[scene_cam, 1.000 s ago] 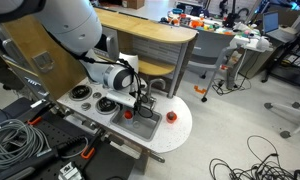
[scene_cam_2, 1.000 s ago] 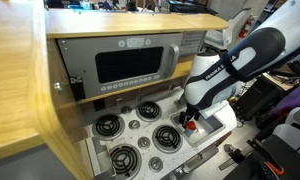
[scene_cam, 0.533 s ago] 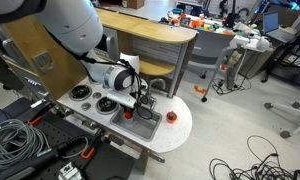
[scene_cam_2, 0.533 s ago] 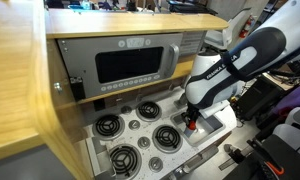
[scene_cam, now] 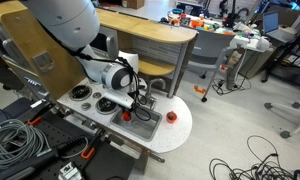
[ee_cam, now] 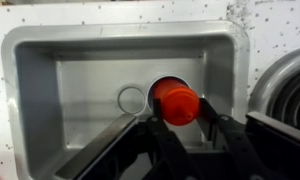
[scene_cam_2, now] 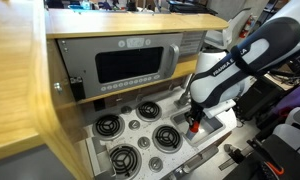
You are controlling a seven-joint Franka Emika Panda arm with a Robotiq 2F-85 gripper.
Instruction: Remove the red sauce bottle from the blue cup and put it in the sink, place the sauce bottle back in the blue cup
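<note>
My gripper rises and shifts away from the burners next. It then lowers and releases the red sauce bottle (scene_cam_2: 191,126) on the sink's bottom beside the drain ring, as the sink's bottom is bare on the side away from the blue cup.
In the wrist view, the red sauce bottle (ee_cam: 176,102) is seen end-on, pinched between the two black fingers of my gripper (ee_cam: 182,114). The gripper is shut on it, low inside the grey sink (ee_cam: 50,80), close to the round drain ring (ee_cam: 132,99). In both exterior views the gripper (scene_cam: 143,108) (scene_cam_2: 193,121) reaches down into the sink (scene_cam: 146,126) (scene_cam_2: 215,124). A spot of red from the bottle (scene_cam_2: 191,126) shows at the fingertips. The blue cup stands in the sink, directly under the red sauce bottle.
Round black-and-silver burners (scene_cam_2: 147,110) (scene_cam: 82,94) lie beside the sink on the white toy countertop (scene_cam: 175,135). A low round red object (scene_cam: 171,116) sits near the counter's rim. An oven front (scene_cam_2: 130,65) and wooden wall stand behind. Cables cover the floor (scene_cam: 15,140).
The jaws were open around the red sauce bottle a second ago and have closed on it. The arm has barely shifted.
</note>
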